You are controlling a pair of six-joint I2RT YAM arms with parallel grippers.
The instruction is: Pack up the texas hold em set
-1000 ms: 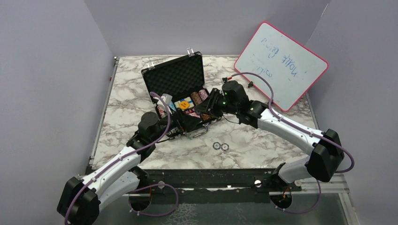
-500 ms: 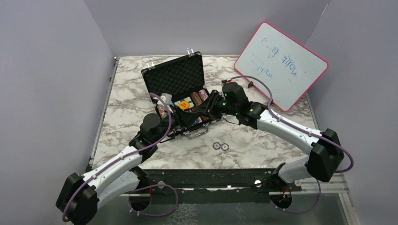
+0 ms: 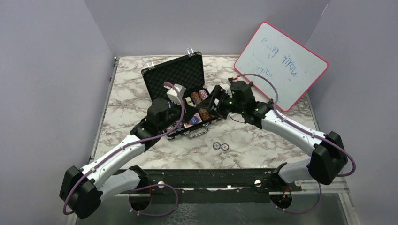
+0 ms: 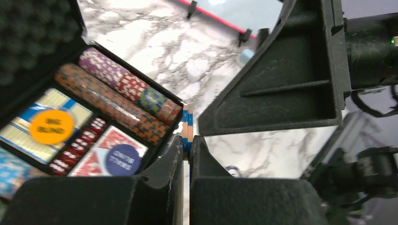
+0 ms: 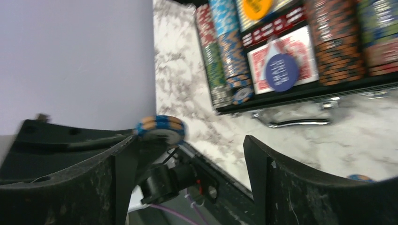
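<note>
The blue-and-orange row has room above its tipped end chip. The chips in my left gripper therefore go down past the card deck onto that near end next.
The black briefcase [image 3: 172,77] stands open at mid table, foam lid up. Its tray holds rows of poker chips [image 4: 123,93], an orange round button [image 4: 51,126] and a red-backed card deck [image 4: 98,154] with a blue button on it. My left gripper [image 4: 187,140] is shut on two blue-and-orange chips [image 4: 187,123], held on edge just off the case's near right corner. My right gripper [image 5: 190,140] stands open around that spot; the same chips [image 5: 160,127] show by its left finger, apart from its pads. In the top view both grippers [image 3: 199,111] meet over the case's front.
Two loose chips [image 3: 220,146] lie on the marble table in front of the case's silver handle [image 5: 293,123]. A pink-framed whiteboard [image 3: 281,63] leans at the back right. Grey walls close off left, back and right.
The left gripper has closed on the two chips while the right gripper has opened and let them go. The left arm has moved forward toward the case.
</note>
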